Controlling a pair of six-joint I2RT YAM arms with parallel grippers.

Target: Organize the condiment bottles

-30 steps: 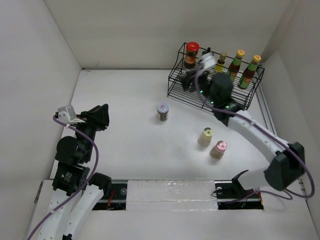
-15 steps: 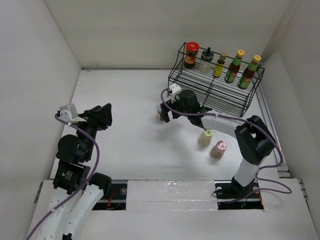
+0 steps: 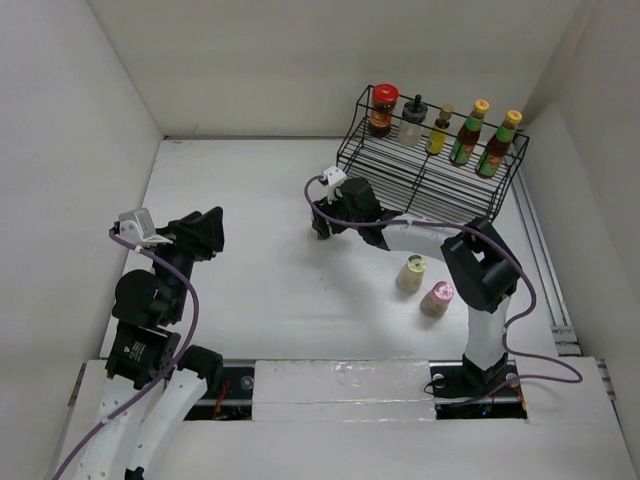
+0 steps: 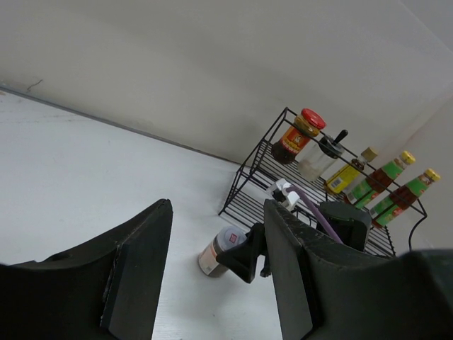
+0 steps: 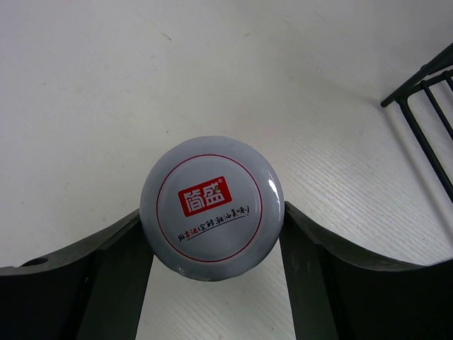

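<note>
The purple-lidded jar [image 5: 211, 207] needs to go onto the rack's top shelf before the red-lidded jar, as that spot is empty. My right gripper needs to rise outward next, then bring the jar down there and let go of it.
My right gripper [image 3: 322, 222] reaches down over the purple-lidded jar [image 5: 211, 207] on the table, left of the black wire rack [image 3: 400, 185]. Its fingers press both sides of the lid. The jar also shows in the left wrist view [image 4: 221, 249]. On the rack's top shelf stand the red-lidded jar [image 3: 382, 108], the black-capped clear bottle [image 3: 413, 122], the yellow dark-capped bottle [image 3: 440, 130] and two yellow-capped red-green bottles [image 3: 470, 130] [image 3: 500, 142]. The cream bottle [image 3: 411, 272] and the pink-capped bottle [image 3: 437, 297] stand on the table. My left gripper [image 3: 212, 232] is open and empty at the left.
White walls enclose the table on the left, back and right. The rack's lower shelves [image 3: 440, 200] hold nothing. The right arm's links stretch from its base [image 3: 480, 370] past the cream and pink-capped bottles.
My right gripper left the rack's top shelf, swung down and left to the table, and now sits around the purple-lidded jar. The left arm barely moved.
</note>
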